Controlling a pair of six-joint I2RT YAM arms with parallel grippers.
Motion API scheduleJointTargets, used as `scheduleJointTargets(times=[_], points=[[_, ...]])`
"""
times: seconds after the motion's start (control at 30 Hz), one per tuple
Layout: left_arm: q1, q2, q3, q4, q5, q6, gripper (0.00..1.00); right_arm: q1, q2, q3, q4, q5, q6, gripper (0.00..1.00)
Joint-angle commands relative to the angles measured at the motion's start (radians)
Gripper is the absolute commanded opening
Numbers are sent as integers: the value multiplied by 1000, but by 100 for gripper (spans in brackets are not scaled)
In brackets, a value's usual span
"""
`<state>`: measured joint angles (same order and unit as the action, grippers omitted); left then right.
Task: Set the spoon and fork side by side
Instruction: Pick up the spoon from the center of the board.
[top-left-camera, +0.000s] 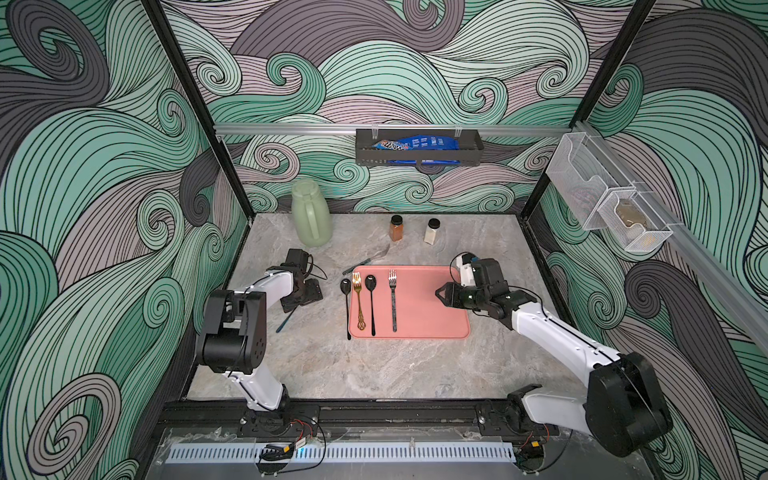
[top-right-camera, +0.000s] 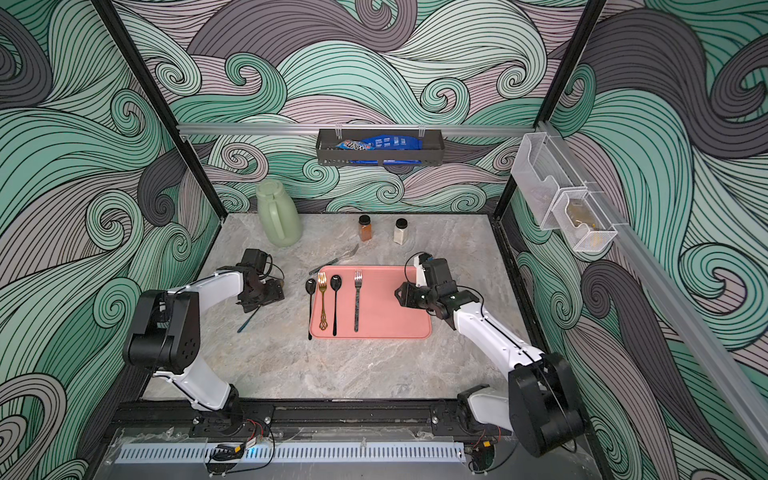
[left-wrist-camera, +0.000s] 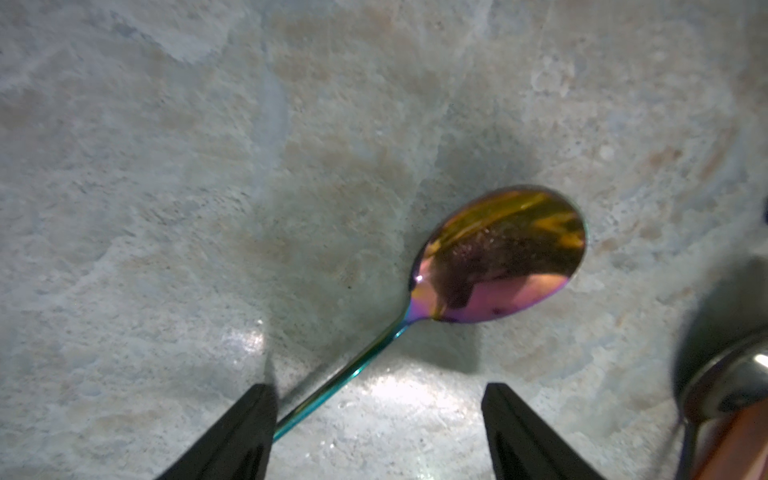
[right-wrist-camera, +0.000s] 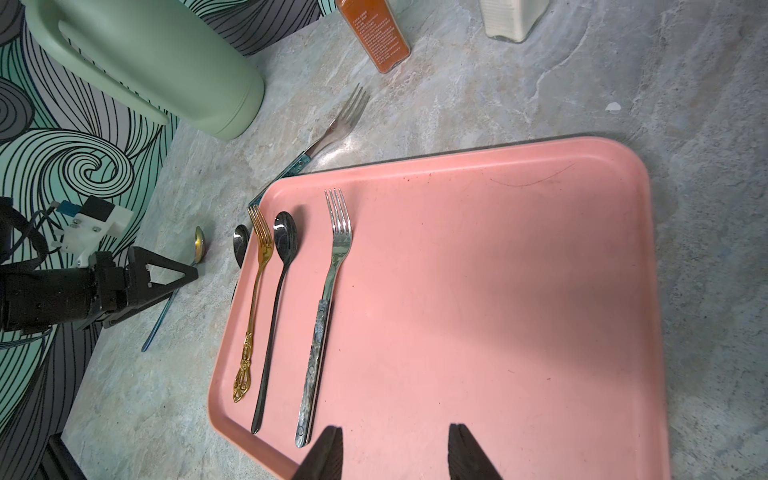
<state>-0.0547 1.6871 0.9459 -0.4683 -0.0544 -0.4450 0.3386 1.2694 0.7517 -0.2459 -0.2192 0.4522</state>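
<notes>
I will move my left gripper low toward the pink tray (top-left-camera: 432, 320) and slightly back and close it on the thin teal handle (top-left-camera: 289, 316), because the iridescent spoon's handle slants past one finger.
An iridescent spoon (left-wrist-camera: 498, 253) with a teal handle (top-left-camera: 286, 320) lies on the marble table, left of the pink tray (top-left-camera: 432, 320). My left gripper (left-wrist-camera: 380, 415) hangs low over its handle, open; the handle runs past one fingertip (left-wrist-camera: 257, 411), and nothing is gripped. On the tray lie a gold fork (top-left-camera: 358, 299), a black spoon (top-left-camera: 371, 299) and a silver fork (top-left-camera: 393, 299), parallel to each other. Another black spoon (top-left-camera: 346, 299) lies just off the tray's left edge. My right gripper (right-wrist-camera: 395, 449) hovers open over the tray's right part, holding nothing.
A teal-handled fork (top-left-camera: 368, 259) lies on the table behind the tray. A green jug (top-left-camera: 311, 216) and two spice jars (top-left-camera: 397, 228) (top-left-camera: 432, 231) stand at the back. A black basket (top-left-camera: 419, 151) and clear bins (top-left-camera: 602, 203) hang on the walls.
</notes>
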Motion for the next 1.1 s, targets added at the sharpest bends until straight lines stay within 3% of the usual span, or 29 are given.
scheduleJointTargets(times=[0.0, 0.13, 0.2, 0.37, 0.6, 0.83, 1.07], points=[[-8, -10, -30, 0, 41, -31, 76, 5, 13, 35, 1, -13, -22, 46], [-47, 2, -44, -15, 51, -42, 71, 4, 44, 56, -4, -34, -32, 46], [-68, -4, -40, -29, 52, -44, 60, 5, 52, 63, -5, -38, -32, 46], [-113, 1, -32, -67, 71, -45, 46, 4, 46, 65, 1, -39, -34, 46], [-173, 11, -34, -149, 17, -55, 45, 4, 47, 74, -1, -42, -34, 46], [-208, 2, -60, -180, -8, -61, 21, 5, 45, 67, 7, -51, -23, 46], [-208, 27, -31, -217, -18, -71, 11, 5, 31, 55, 7, -50, -17, 46]])
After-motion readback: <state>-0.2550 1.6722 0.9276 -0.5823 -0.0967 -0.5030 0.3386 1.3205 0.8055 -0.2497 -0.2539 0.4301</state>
